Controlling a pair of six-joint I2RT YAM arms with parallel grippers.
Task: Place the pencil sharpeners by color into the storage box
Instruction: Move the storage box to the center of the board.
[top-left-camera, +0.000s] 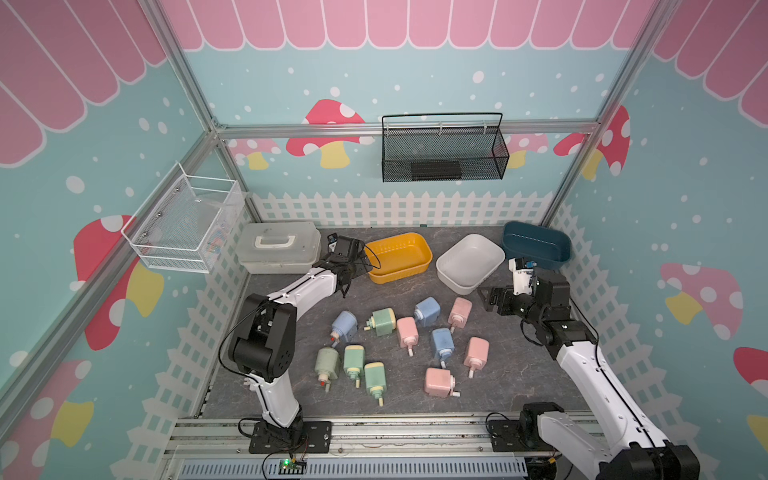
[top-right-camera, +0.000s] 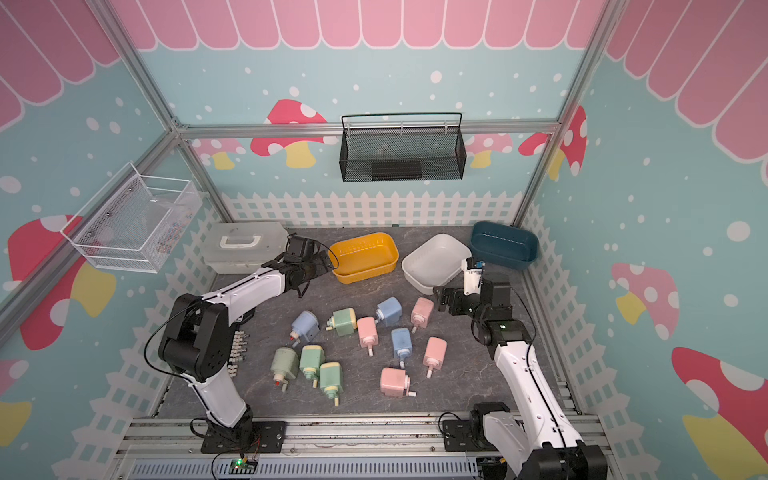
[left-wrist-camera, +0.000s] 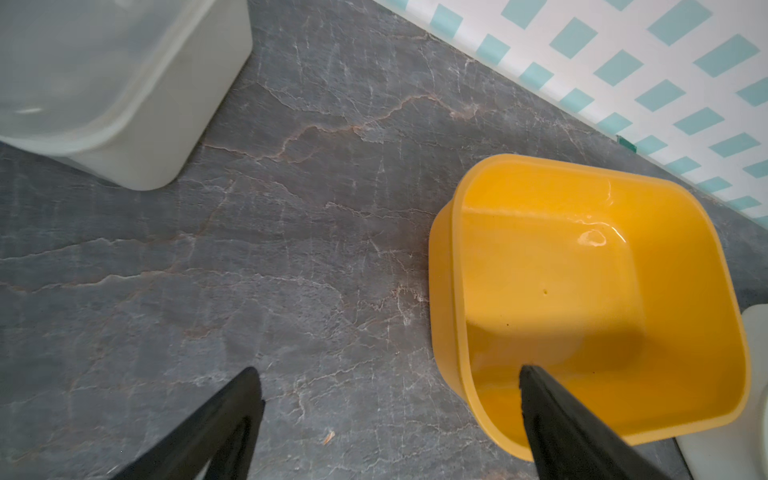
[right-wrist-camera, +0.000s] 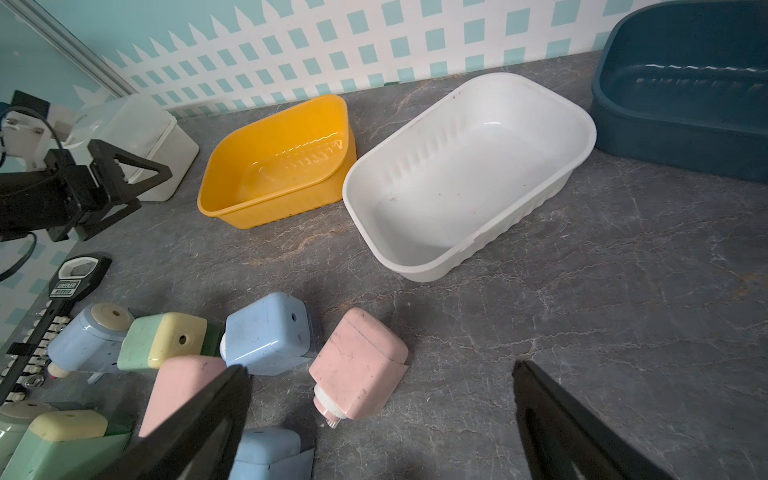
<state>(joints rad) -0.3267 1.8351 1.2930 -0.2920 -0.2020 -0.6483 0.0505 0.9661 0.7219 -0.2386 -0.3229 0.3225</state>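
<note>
I need to move my left gripper outward and down next, over the yellow box's end rim facing the lidded case (top-left-camera: 368, 263) (left-wrist-camera: 461, 320), with one finger inside the box, and close it, because it stands clear.
Several pastel pencil sharpeners lie loose mid-table in both top views: pink ones such as (top-left-camera: 460, 309), blue ones such as (top-left-camera: 427, 311) and green ones such as (top-left-camera: 382, 321). Behind them stand three empty storage boxes: yellow (top-left-camera: 399, 276), white (top-left-camera: 453, 282) and dark blue (top-left-camera: 536, 253). My left gripper (left-wrist-camera: 388, 374) is open and empty at the yellow box's (left-wrist-camera: 453, 332) near end, one finger over its rim. My right gripper (right-wrist-camera: 380, 368) is open and empty high above the table, right of the pile, near the white box (right-wrist-camera: 415, 274).
A lidded translucent case with a handle (top-left-camera: 278, 247) sits at the back left, beside the left arm. A black-and-white bar tool (right-wrist-camera: 62, 299) lies at the pile's left edge. Wire baskets hang on the left wall (top-left-camera: 183, 224) and back wall (top-left-camera: 444, 149).
</note>
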